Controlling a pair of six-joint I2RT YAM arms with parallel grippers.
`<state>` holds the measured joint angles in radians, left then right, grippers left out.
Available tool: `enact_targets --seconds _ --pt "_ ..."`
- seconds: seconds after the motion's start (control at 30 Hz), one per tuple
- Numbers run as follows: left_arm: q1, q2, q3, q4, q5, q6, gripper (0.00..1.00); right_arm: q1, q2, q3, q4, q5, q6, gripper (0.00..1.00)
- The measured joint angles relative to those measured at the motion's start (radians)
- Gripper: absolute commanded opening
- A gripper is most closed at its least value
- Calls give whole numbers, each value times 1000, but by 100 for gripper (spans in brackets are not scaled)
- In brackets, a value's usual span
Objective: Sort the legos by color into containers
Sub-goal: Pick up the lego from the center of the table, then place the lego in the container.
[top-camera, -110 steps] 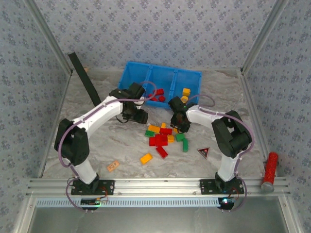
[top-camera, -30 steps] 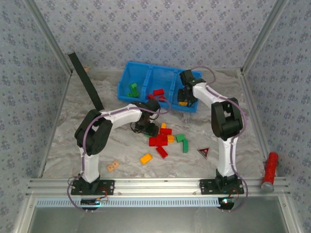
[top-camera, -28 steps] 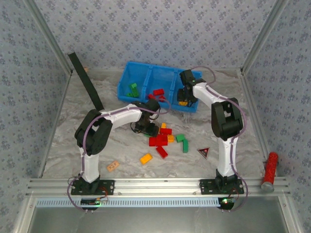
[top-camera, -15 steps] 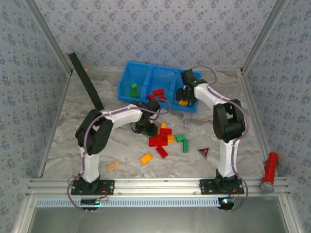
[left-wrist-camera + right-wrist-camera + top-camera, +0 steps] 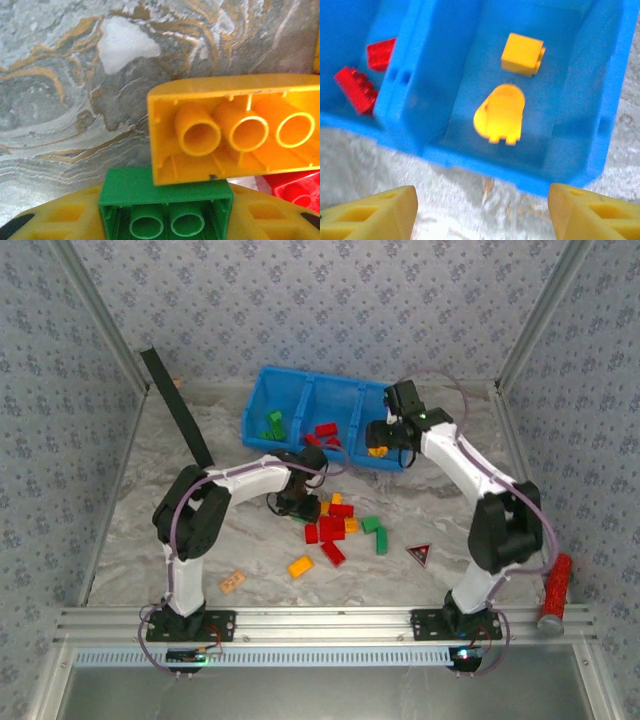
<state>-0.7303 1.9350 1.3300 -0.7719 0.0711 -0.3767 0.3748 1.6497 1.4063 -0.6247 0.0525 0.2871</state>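
Observation:
The lego in my left gripper matches the color of the green legos. My left gripper will next go up, move outward over the blue bin's near side and go down into the section of green legos to release it.
The blue bin [image 5: 300, 373] at the back holds green legos [image 5: 273, 424] on the left, red ones [image 5: 325, 430] in the middle and yellow ones [image 5: 378, 450] on the right. A loose pile [image 5: 332, 530] lies on the table in front. My left gripper [image 5: 303, 505] is down at the pile's left edge. In its wrist view the fingers press both sides of a green lego [image 5: 165, 200], with an orange lego [image 5: 235, 130] lying against it. My right gripper [image 5: 482, 210] stands open and holds nothing, just in front of the right compartment and its three yellow legos [image 5: 500, 115].
A pale orange flat piece [image 5: 233, 581] and a black triangle [image 5: 419, 554] lie near the front. A black bar [image 5: 175, 405] leans at the back left. A red cylinder [image 5: 553, 590] rests beyond the right rail. The bin's near wall [image 5: 485, 170] runs under the right gripper.
My right gripper has opened wider and risen from the pile to the front of the right compartment. My left gripper has closed in on the green lego at the pile.

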Motion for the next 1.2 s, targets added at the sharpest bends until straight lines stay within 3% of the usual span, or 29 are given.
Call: enact_targets --seconds 0.23,0.47,0.8,1.2 --pt "80 -43 26 -46 35 3 38 140 -289 -261 -31 2 -15 74" --pt "161 -49 228 -116 42 41 39 290 -468 -486 -9 -18 18 75" --pt "337 -28 527 -98 5 37 40 485 -470 -558 59 -41 76 78" --pt "365 293 813 -93 -50 8 41 569 -328 -554 135 -64 99 83"
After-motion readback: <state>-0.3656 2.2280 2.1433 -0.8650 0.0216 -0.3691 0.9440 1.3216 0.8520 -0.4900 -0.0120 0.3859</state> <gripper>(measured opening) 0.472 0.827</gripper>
